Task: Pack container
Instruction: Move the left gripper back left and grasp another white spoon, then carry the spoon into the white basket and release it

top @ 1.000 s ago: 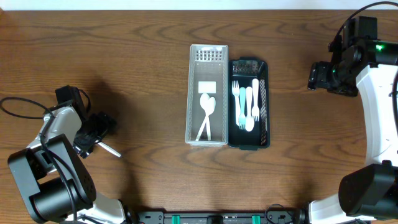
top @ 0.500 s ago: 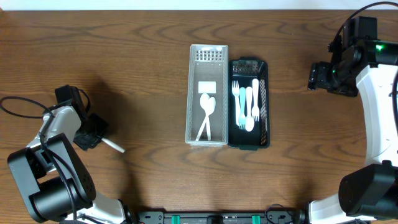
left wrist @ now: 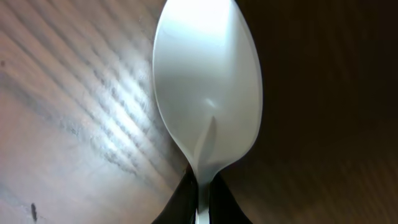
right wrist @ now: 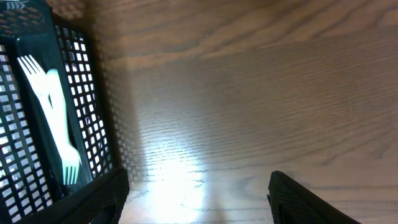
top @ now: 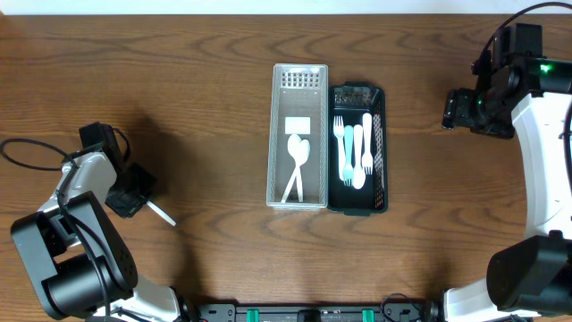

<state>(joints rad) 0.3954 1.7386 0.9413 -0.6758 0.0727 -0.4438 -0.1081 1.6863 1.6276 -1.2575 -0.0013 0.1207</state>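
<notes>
My left gripper lifts this spoon next, then brings it down over the white spoons in the white mesh container.
My left gripper (top: 134, 197) sits at the table's left, shut on a white plastic spoon (top: 162, 214) that pokes out toward the front right. In the left wrist view the spoon's bowl (left wrist: 208, 93) fills the frame, and the black fingers (left wrist: 179, 200) pinch its neck just above the wood. A white mesh container (top: 277, 134) in the middle holds white spoons (top: 297, 165). Beside it, a black mesh container (top: 382, 148) holds white and teal forks (top: 356, 152). My right gripper (top: 456, 109) hangs open over bare wood to the right of the black container (right wrist: 93, 112).
A black cable (top: 31, 152) loops above the table from the left arm. The right arm's white body (top: 545, 152) runs along the right edge. The table's far edge lies at the top of the overhead view.
My left gripper has gone from wide open to shut on the spoon. The right arm has not moved.
</notes>
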